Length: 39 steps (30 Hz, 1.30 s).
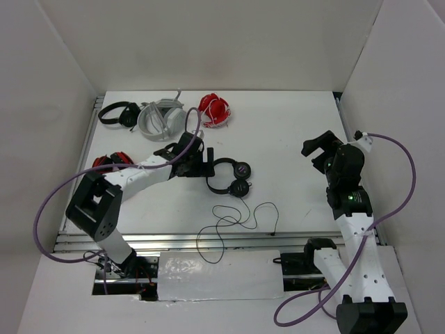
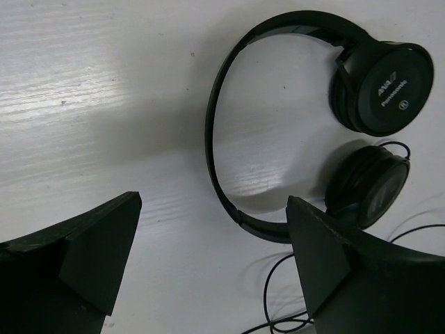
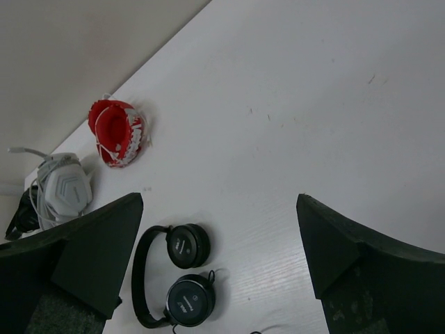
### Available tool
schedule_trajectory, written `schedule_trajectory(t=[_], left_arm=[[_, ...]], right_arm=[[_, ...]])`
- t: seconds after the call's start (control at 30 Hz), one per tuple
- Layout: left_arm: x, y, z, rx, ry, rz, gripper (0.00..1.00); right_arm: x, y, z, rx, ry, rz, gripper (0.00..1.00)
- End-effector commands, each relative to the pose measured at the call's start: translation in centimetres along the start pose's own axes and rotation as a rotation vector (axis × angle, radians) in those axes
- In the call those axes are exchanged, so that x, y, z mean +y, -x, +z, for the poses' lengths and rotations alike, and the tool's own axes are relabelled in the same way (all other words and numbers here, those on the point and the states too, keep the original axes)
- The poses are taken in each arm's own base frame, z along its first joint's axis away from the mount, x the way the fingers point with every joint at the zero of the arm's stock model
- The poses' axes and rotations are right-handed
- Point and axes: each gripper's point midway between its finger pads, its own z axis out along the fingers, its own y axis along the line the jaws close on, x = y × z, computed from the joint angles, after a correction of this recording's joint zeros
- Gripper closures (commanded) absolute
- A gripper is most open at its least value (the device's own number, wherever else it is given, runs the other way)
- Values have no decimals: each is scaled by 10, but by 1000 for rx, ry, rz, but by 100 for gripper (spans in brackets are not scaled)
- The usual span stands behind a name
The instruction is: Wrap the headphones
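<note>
I need to lower my left gripper onto the middle of the headband [image 2: 211, 132] next and close it there, because that thin part of the headband is clear of the earcups and cable [image 2: 268, 292].
The small black headphones [image 1: 233, 179] lie flat in the middle of the table, headband to the left and two round earcups to the right. Their thin black cable [image 1: 233, 221] trails in loose loops toward the near edge. My left gripper [image 1: 210, 160] is open and empty, just left of the headband and not touching it. In the left wrist view the headphones [image 2: 382, 76] and cable [image 2: 268, 292] lie ahead of the open left gripper [image 2: 214, 202]. My right gripper [image 1: 315, 153] is open and empty, raised at the right; its view [image 3: 219, 198] shows the headphones [image 3: 188, 245] far below.
Another black pair [image 1: 117, 113], larger grey-white headphones [image 1: 160, 118] and a red-and-white pair [image 1: 214, 110] lie at the back left. A red item [image 1: 111, 161] sits by the left arm. White walls enclose the table on three sides.
</note>
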Motion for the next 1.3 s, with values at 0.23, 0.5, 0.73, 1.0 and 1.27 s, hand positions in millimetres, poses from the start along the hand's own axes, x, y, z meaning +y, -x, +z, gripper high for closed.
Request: schedule_trajectory(t=[0.23, 0.5, 0.73, 1.0, 1.27], left_arm=[[17, -2, 31, 24, 175, -80, 20], [13, -14, 46, 45, 168, -64, 25], [9, -17, 62, 60, 191, -49, 36], [13, -23, 76, 87, 213, -41, 60], [10, -15, 79, 69, 210, -20, 100]], right_arm=[[-2, 2, 4, -19, 8, -14, 0], [-7, -1, 7, -21, -8, -12, 0], [-12, -3, 10, -15, -32, -16, 0], [-13, -2, 11, -20, -32, -12, 0], [-12, -1, 10, -28, -18, -14, 0]])
